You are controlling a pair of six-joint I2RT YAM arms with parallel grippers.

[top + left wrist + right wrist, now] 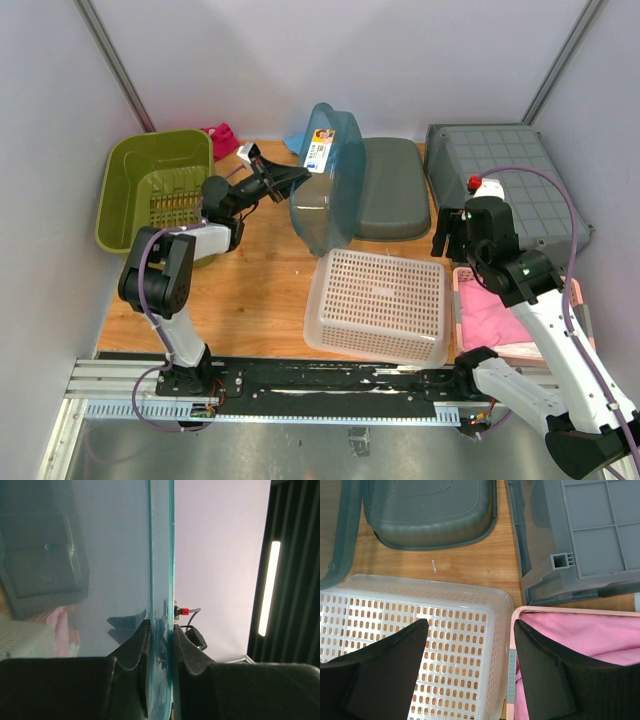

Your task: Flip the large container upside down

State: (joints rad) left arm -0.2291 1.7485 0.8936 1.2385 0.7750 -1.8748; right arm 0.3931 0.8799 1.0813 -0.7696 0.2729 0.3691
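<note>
Next, the left gripper lowers the tub's rim a little down and to the left in the top view, and releases the tub while that rim is still above the table, so the tub will settle onto the table by itself.
The large container (330, 185) is a translucent blue tub, tipped up on its side at the middle back of the table, with a white label near its top. My left gripper (290, 178) is shut on its rim from the left. In the left wrist view the thin blue wall (160, 555) runs straight up between my two black pads (187, 645), and the left gripper (161, 630) pinches it. My right gripper (447, 245) hangs open, apart from the tub. In its own view the right gripper (470, 623) holds nothing above the white basket's edge.
A green bin (150, 185) stands at the back left. A dark grey tub (392, 188) lies upside down to the right of the blue one, beside a grey crate (505, 170). A white perforated basket (380, 300) and a pink bin (560, 612) with pink cloth sit in front.
</note>
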